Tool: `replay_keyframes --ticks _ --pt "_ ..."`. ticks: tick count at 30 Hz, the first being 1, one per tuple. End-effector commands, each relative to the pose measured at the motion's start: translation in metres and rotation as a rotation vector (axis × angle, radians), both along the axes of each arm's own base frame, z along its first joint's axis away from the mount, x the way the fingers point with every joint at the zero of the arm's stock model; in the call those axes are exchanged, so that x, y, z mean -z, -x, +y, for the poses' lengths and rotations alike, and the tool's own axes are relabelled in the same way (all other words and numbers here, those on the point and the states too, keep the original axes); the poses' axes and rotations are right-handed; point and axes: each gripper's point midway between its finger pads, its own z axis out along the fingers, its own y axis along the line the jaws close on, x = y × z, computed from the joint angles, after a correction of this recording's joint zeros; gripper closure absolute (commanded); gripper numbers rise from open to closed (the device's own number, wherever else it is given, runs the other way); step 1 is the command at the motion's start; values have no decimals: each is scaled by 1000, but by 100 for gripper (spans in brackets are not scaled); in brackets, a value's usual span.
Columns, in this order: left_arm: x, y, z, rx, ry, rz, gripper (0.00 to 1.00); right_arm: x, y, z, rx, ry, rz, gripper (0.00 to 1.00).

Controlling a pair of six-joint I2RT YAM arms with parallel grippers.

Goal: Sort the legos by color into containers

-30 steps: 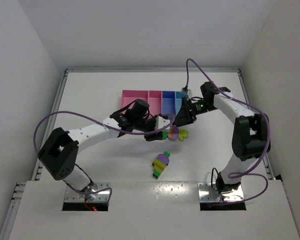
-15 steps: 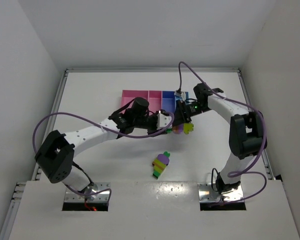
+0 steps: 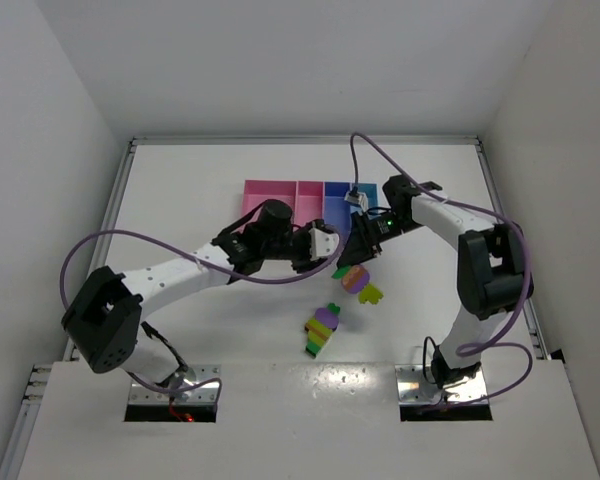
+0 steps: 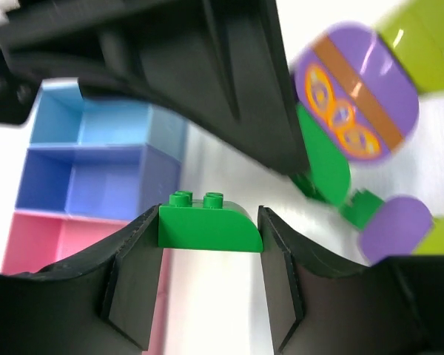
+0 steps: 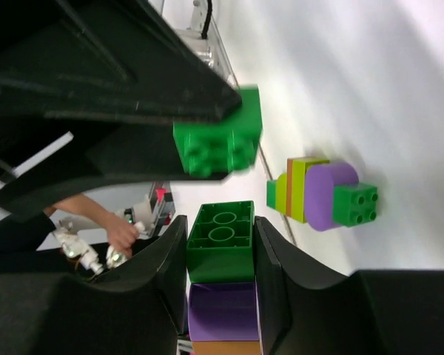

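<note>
My left gripper has its green lego point(image 4: 207, 222) off the clump. It needs to move outward and to the left in the top view, over the large pink bin.
In the left wrist view my left gripper point(image 4: 207, 231) is shut on a single dark green lego point(image 4: 207, 222) with a curved top. My right gripper point(image 5: 220, 244) is shut on the green brick point(image 5: 222, 237) at the end of a green, purple and orange clump point(image 3: 356, 281). That clump, with a yellow-green piece, fills the upper right of the left wrist view point(image 4: 355, 89). From above, both grippers, left point(image 3: 328, 252) and right point(image 3: 355, 262), meet just in front of the containers point(image 3: 300, 198). A second clump point(image 3: 322, 328) lies on the table nearer the bases.
The joined bins show beside my left fingers: light blue point(image 4: 96, 122), blue point(image 4: 96, 181), pink point(image 4: 37, 240). The right gripper's black body point(image 4: 207, 74) hangs close above the held green lego. White walls close in the table on three sides.
The right gripper swung in leftward and closed on the clump. The clump shifted slightly toward the bases. The left gripper kept its grip and drew back a little toward the bins.
</note>
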Motion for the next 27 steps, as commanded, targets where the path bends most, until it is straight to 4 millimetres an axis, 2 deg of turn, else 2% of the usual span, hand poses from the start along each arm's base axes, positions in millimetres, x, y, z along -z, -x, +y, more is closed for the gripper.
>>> replay_keyframes --ticks 1,2,4,6,9,10,11,12,13,14,15,18,20,22,24,25,26,27 --pt "-8 13 9 5 11 -24 69 -17 10 -1 -13 -55 -33 100" --pt "4 6 21 -56 -11 -11 70 -18 13 -2 -16 -57 -43 100" --pt "12 -4 36 -128 -24 11 70 -17 14 -5 -10 -49 -49 100" --pt "21 -34 59 -283 -25 40 70 -18 12 -8 1 -42 -62 100" --pt "8 -82 82 -462 16 62 70 -17 9 -14 21 -30 -54 100" --pt "21 -96 86 -500 -3 91 70 -18 7 -14 21 -32 -63 100" --pt "22 -108 89 -550 13 121 70 -20 3 -15 30 -33 -72 100" --pt "8 -131 97 -609 46 114 70 -20 3 -15 30 -33 -72 100" --pt "11 -142 100 -637 49 139 70 -23 -2 -17 39 -36 -85 100" --pt "31 -152 105 -674 20 189 69 -25 -7 -16 43 -37 -91 100" --pt "19 -171 111 -719 64 200 67 -25 -9 -18 52 -37 -91 100" --pt "37 -193 116 -762 52 271 58 -30 -21 -17 78 -50 -95 100" --pt "50 -195 113 -779 37 323 46 -34 -26 -15 94 -62 -83 100" --pt "61 -203 118 -803 45 390 39 -40 -33 -14 118 -85 -51 100" --pt "58 -203 118 -816 110 462 26 -43 -37 -13 127 -101 -51 100" --pt "61 -198 124 -801 147 516 7 -46 -41 -15 141 -113 -44 100" --pt "51 -201 123 -786 206 516 0 -46 -45 -14 149 -122 -30 100" --pt "54 -197 130 -796 244 573 0 -49 -46 -13 151 -134 -24 100"
